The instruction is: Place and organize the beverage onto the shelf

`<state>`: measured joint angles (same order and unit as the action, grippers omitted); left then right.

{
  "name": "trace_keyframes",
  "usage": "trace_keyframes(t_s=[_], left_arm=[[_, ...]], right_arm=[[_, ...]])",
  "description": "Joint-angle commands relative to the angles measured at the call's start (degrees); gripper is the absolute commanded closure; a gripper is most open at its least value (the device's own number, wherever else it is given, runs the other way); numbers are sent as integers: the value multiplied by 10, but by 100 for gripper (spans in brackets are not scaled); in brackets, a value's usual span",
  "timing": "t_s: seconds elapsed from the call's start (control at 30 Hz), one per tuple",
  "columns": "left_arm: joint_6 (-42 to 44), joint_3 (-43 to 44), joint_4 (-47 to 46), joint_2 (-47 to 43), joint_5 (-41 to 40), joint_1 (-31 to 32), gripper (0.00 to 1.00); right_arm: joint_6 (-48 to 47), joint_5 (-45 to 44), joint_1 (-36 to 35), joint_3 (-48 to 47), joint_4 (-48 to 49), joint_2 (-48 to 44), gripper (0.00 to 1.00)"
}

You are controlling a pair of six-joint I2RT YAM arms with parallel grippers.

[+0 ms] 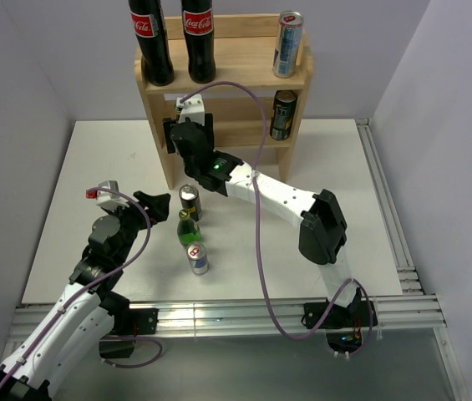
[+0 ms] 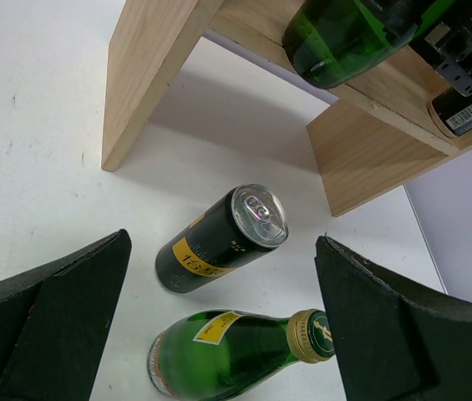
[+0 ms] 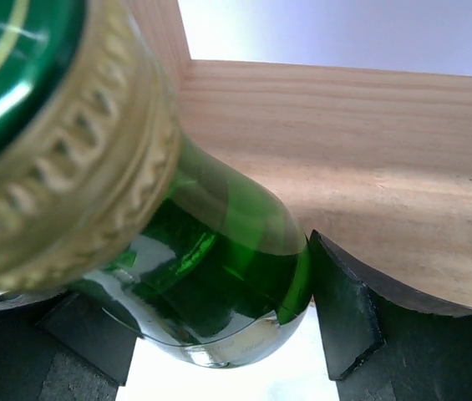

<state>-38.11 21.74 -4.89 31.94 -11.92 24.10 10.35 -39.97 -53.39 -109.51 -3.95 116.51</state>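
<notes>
The green bottle's base overhangs the lower level's edge, so my right gripper needs to move outward next, toward the shelf's closer side panel, and release it on the lower level's end.
The wooden shelf stands at the back of the table. Two cola bottles and a silver-blue can stand on its top tier, and a black can on the lower tier's right. My right gripper is at the lower tier's left, shut on a green bottle next to the shelf's wood. My left gripper is open and empty, just left of a black can and a second green bottle, both upright on the table.
A silver can stands on the table near the front, beside the green bottle. The shelf's left side panel is just behind the black can. Metal rails run along the table's right and near edges.
</notes>
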Motion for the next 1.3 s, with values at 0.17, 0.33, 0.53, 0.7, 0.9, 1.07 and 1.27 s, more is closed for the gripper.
trace_keyframes(t_s=[0.17,0.33,0.53,0.7,0.9,1.07,1.27], left_arm=[[14,-1,-7,-10,-2,2,1],[14,-1,-4,-11,-4,2,1],[15,-1,-4,-13,-1,2,1],[14,-2,-3,-13,-2,2,1],[14,-2,-2,-13,-4,2,1],[15,-2,-1,-12,-4,2,1],[15,-2,-1,-14,-5,2,1]], right_arm=[[11,-3,3,-121,70,33,100],[13,-7,4,-137,70,49,100],[8,-18,7,-114,95,49,100],[5,-24,12,-123,105,64,100],[0,-27,15,-127,122,75,100],[-1,-27,14,-128,124,81,88],[1,-26,14,-115,128,74,74]])
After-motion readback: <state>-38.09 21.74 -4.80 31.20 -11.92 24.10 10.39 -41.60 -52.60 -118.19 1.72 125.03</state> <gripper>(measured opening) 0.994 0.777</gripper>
